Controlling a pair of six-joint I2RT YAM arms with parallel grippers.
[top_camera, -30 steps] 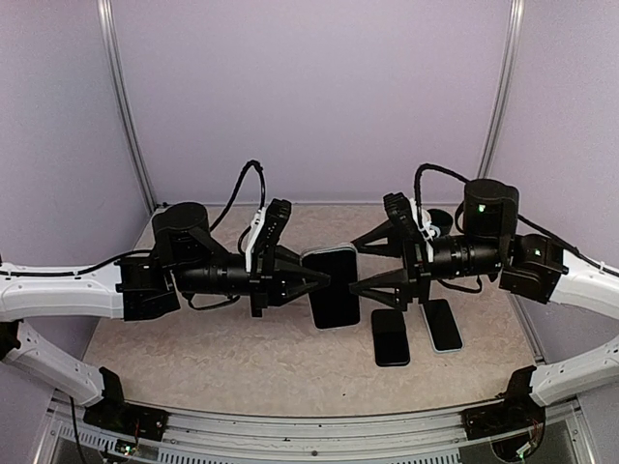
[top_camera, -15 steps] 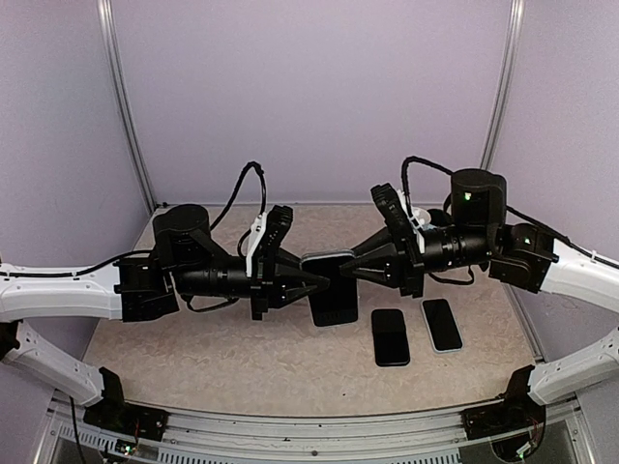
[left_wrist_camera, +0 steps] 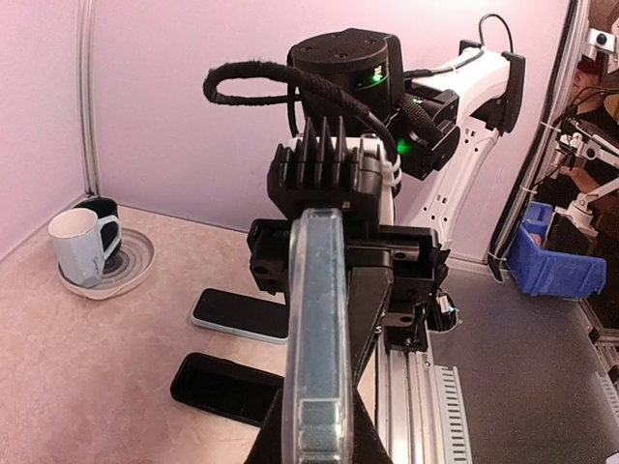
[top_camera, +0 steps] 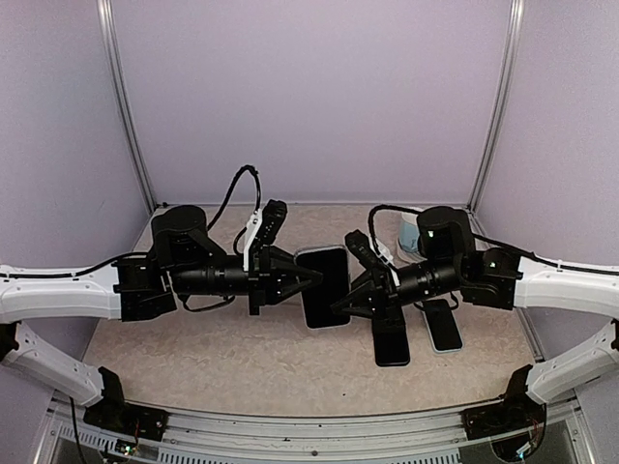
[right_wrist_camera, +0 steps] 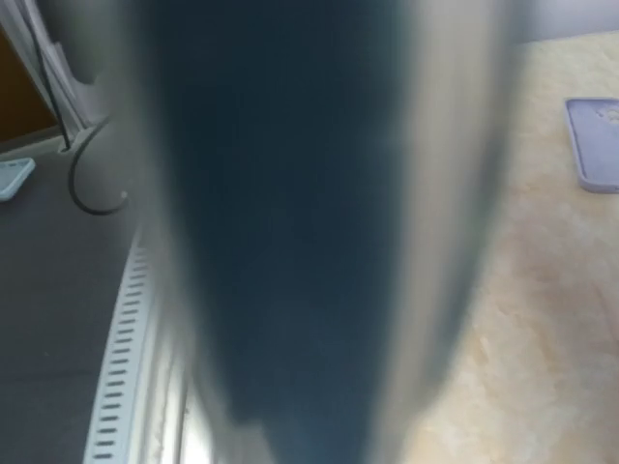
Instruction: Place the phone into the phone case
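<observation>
The robot's right gripper will next set the cased phone down on the bare tabletop (top_camera: pixel 338 342) beside the flat-lying black phone and let go of it there, because the clear case is already around it.
A black phone (top_camera: pixel 327 275) is held on edge above the middle of the table. Its narrow side (left_wrist_camera: pixel 317 319) is translucent and pale, like a clear phone case around it. My left gripper (top_camera: pixel 314 280) is shut on the phone's left edge, a dark finger on each side at the bottom of the left wrist view (left_wrist_camera: pixel 317 430). My right gripper (top_camera: pixel 338 304) meets the phone's lower right edge, its fingers drawn to a point on it. In the right wrist view the phone (right_wrist_camera: pixel 290 242) is a blurred dark slab filling the frame and hiding the fingers.
Two more phones lie flat right of centre, one black (top_camera: pixel 392 338) and one pale-rimmed (top_camera: pixel 443 324). A mug (top_camera: pixel 411 232) on a coaster stands at the back right. A lilac case (right_wrist_camera: pixel 595 145) lies on the table. A grooved rail (top_camera: pixel 309 425) runs along the near edge.
My right gripper has swung left and down from above the flat phones to the held phone and closed on its edge. The left arm and phone have barely moved.
</observation>
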